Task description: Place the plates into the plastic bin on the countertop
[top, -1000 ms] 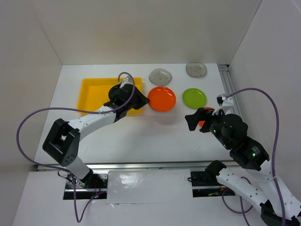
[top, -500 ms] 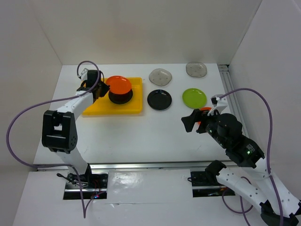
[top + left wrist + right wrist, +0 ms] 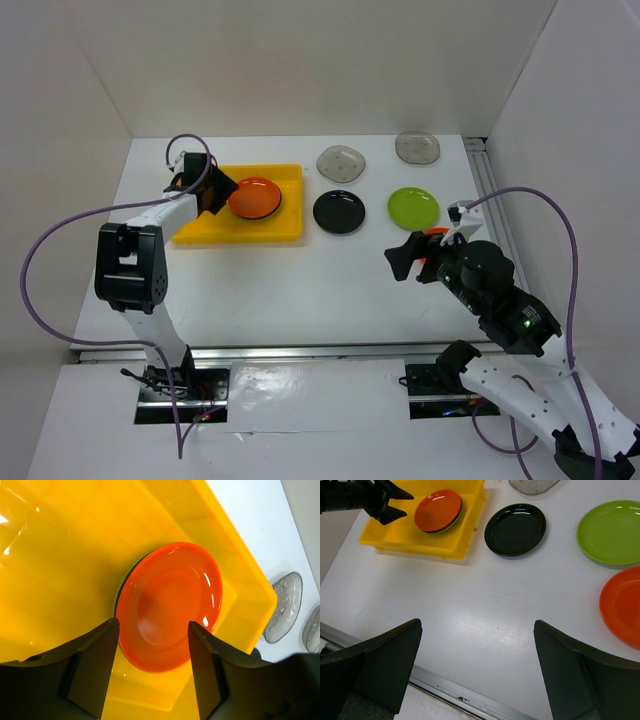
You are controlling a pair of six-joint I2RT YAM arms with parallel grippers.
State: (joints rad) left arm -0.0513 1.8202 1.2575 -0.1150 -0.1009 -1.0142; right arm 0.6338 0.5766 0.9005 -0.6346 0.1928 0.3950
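Note:
I will next move my left gripper from the bin past the black plate and then down onto the second orange plate's bin-facing rim [image 3: 420,259], because that plate is still outside.
The yellow plastic bin [image 3: 190,228] [image 3: 395,540] [image 3: 60,555] lies at the back left of the white countertop [image 3: 300,280]. An orange plate [image 3: 254,198] [image 3: 170,605] [image 3: 438,511] rests in it on top of a darker plate whose edge just shows. My left gripper [image 3: 215,192] [image 3: 152,625] [image 3: 390,502] is open, its jaws on either side of that plate's near edge, apart from it. On the countertop sit a black plate [image 3: 339,212] [image 3: 515,529], a lime-green plate [image 3: 413,208] [image 3: 610,531], two grey plates [image 3: 341,163] [image 3: 417,147] and a second orange plate [image 3: 622,605]. My right gripper [image 3: 418,250] [image 3: 477,625] hangs open and holds nothing.
White walls close in the countertop on the left, back and right. A metal rail [image 3: 487,190] runs along the right edge and another [image 3: 470,700] along the near edge. The second orange plate is mostly hidden under my right wrist in the top view.
The left arm carried the orange plate off the black plate into the bin, then opened and let it go. The right arm has barely moved.

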